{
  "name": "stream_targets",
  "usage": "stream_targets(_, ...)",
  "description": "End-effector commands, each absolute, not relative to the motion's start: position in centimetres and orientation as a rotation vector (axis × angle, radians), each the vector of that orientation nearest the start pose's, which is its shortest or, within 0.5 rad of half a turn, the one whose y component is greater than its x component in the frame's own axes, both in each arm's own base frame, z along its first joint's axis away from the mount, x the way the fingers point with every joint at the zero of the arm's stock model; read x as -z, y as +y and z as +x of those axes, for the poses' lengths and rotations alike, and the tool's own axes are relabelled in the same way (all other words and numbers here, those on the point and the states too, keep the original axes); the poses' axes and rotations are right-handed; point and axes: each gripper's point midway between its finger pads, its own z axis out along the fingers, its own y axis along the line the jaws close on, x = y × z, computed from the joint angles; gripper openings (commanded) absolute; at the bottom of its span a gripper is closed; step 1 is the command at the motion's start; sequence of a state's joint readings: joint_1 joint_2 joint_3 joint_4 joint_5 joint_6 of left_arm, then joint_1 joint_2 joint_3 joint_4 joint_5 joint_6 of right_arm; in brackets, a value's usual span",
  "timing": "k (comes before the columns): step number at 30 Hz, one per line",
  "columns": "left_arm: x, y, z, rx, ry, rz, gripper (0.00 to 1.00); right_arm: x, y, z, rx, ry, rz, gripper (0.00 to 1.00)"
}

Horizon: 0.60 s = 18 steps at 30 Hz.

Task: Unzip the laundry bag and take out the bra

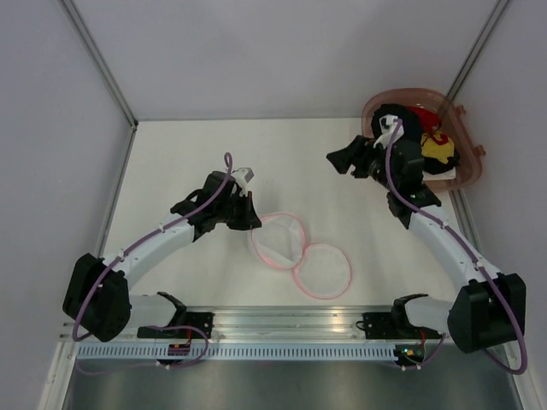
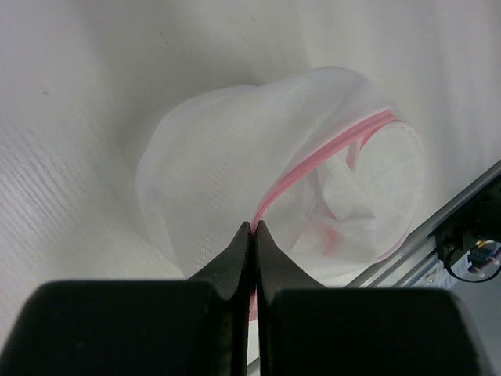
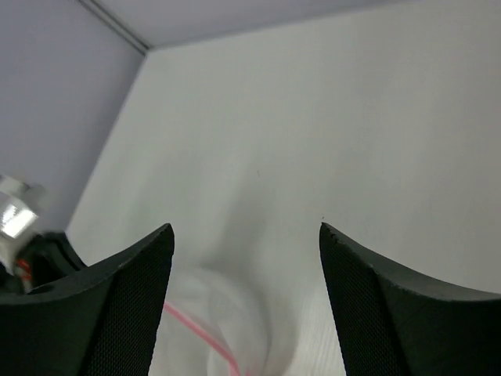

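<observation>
Next, my right gripper moves back and down and closes on the pink rim of the bag's open, unheld round half farthest from my left gripper.
The laundry bag [image 1: 283, 238] lies spread open at the table's middle. It is white mesh with a pink zipper rim, and its round second half [image 1: 323, 271] is folded out toward me. My left gripper [image 1: 254, 223] sits at the bag's left edge. In the left wrist view the left gripper [image 2: 254, 228] is shut on the pink rim of the bag [image 2: 227, 168]. My right gripper [image 1: 339, 160] hovers open and empty at the back right, above the bare table. Its wrist view shows the right gripper [image 3: 246, 235] with the bag [image 3: 205, 325] blurred below. I cannot pick out the bra.
A pinkish-brown plastic basket [image 1: 472, 162] stands in the back right corner, holding black, yellow and red cloth [image 1: 434, 145]. The right arm's wrist is just in front of it. Grey walls close the table on three sides. A metal rail [image 1: 282, 320] runs along the near edge.
</observation>
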State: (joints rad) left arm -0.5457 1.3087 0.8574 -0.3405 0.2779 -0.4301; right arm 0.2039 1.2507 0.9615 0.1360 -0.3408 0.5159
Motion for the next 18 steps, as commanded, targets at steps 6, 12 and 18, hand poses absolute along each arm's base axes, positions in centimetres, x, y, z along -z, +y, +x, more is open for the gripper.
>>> stream_targets(6, -14.9, -21.6, 27.0, 0.727, 2.291, 0.1, 0.02, -16.7, 15.2, 28.7, -0.643, 2.123, 0.156, 0.74)
stream_targets(12, -14.3, -17.5, 26.2, 0.716, 2.12, -0.319, 0.02, -12.0, 16.1, 23.8, -0.633, 2.31, 0.196, 0.65)
stream_targets(18, -13.0, -14.9, 24.7, 0.712, 2.04, -0.515, 0.02, -8.9, 16.7, 21.4, -0.561, 2.44, 0.183, 0.61)
